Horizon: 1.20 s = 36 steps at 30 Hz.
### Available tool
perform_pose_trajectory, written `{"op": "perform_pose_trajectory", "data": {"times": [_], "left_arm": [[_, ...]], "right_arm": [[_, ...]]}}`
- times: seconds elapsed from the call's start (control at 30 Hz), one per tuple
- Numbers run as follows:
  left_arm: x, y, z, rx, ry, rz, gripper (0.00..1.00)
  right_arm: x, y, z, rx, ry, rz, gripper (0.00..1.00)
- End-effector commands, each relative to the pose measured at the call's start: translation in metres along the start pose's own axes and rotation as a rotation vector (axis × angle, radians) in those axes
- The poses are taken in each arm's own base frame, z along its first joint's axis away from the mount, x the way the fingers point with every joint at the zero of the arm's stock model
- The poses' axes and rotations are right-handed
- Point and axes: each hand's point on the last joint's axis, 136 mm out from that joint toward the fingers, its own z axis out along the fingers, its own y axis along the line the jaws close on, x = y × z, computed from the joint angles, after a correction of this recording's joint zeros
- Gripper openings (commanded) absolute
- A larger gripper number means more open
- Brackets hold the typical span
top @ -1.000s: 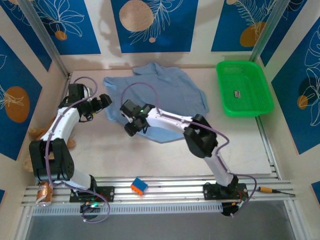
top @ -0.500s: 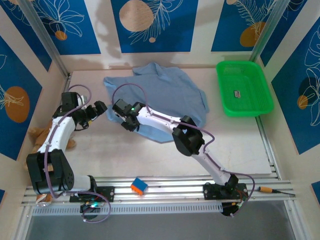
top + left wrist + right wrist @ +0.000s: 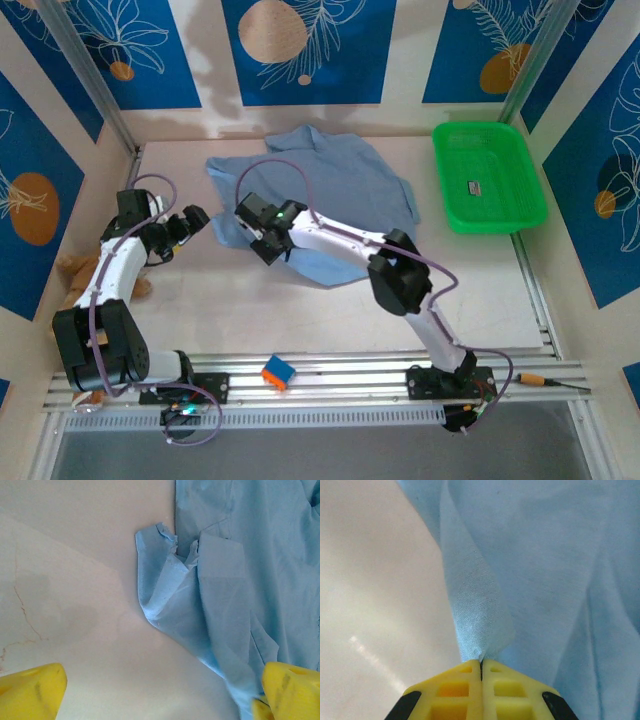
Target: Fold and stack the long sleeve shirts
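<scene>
Next, my right gripper draws the pinched sleeve away from the rumpled shirt, back toward the front bar, and releases it over the bare, open tabletop.
A light blue long sleeve shirt [image 3: 330, 185] lies spread and rumpled on the back middle of the table. My right gripper [image 3: 256, 232] is at the shirt's left front edge. In the right wrist view its yellow jaws [image 3: 481, 667] are pressed together, pinching a raised fold of the blue fabric [image 3: 480, 620]. My left gripper [image 3: 198, 216] hovers just left of the shirt and stands open. In the left wrist view its yellow fingertips [image 3: 30, 690] are wide apart over bare table, and a folded cuff or sleeve end [image 3: 160, 580] lies ahead of them.
A green plastic basket [image 3: 448, 205] stands at the back right with a small dark item inside. An orange and blue cube [image 3: 279, 372] sits on the front rail. A brown teddy bear [image 3: 72, 270] lies by the left wall. Walls close in the table.
My right gripper has gone from partly open to shut, taking hold of a fold at the shirt's left edge. The left arm has drawn back a little to the left, still open.
</scene>
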Motion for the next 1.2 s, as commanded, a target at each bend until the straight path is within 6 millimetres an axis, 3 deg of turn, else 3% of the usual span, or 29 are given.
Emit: {"op": "perform_pose_trajectory", "data": {"times": [0.0,0.17,0.27,0.4,0.6,0.73,0.83,0.97,1.07,1.13,1.17], "left_arm": [[0.000,-0.005,0.002,0.055,-0.003,-0.027,0.99],[0.005,-0.011,0.024,0.103,0.043,-0.058,0.94],[0.000,-0.013,0.034,0.100,0.050,-0.059,0.91],[-0.011,-0.018,0.048,0.092,0.063,-0.050,0.86],[-0.019,-0.031,0.064,0.047,0.078,0.026,0.82],[-0.017,-0.021,0.088,-0.025,0.121,0.042,0.83],[-0.016,-0.014,0.104,-0.058,0.150,0.042,0.83],[-0.013,-0.019,0.115,-0.043,0.171,0.043,0.82],[-0.006,-0.020,0.120,-0.048,0.187,0.052,0.82],[-0.002,-0.022,0.123,-0.042,0.202,0.052,0.72],[0.000,-0.021,0.124,-0.043,0.211,0.053,0.62]], "right_arm": [[-0.024,-0.004,-0.064,-0.044,-0.158,0.075,0.00],[-0.009,-0.001,-0.116,-0.085,-0.227,0.067,0.00],[0.012,0.002,-0.146,-0.125,-0.268,0.072,0.00],[0.053,0.008,-0.180,-0.198,-0.310,0.087,0.00],[0.130,-0.002,-0.199,-0.242,-0.305,0.216,0.00],[0.173,-0.006,-0.191,-0.278,-0.270,0.333,0.00],[0.202,-0.011,-0.168,-0.249,-0.160,0.416,0.00],[0.231,-0.025,-0.131,-0.112,0.047,0.499,0.00],[0.235,-0.041,-0.112,-0.007,0.126,0.544,0.00],[0.229,-0.050,-0.103,0.033,0.132,0.563,0.02],[0.227,-0.057,-0.100,0.061,0.137,0.587,0.05]]}}
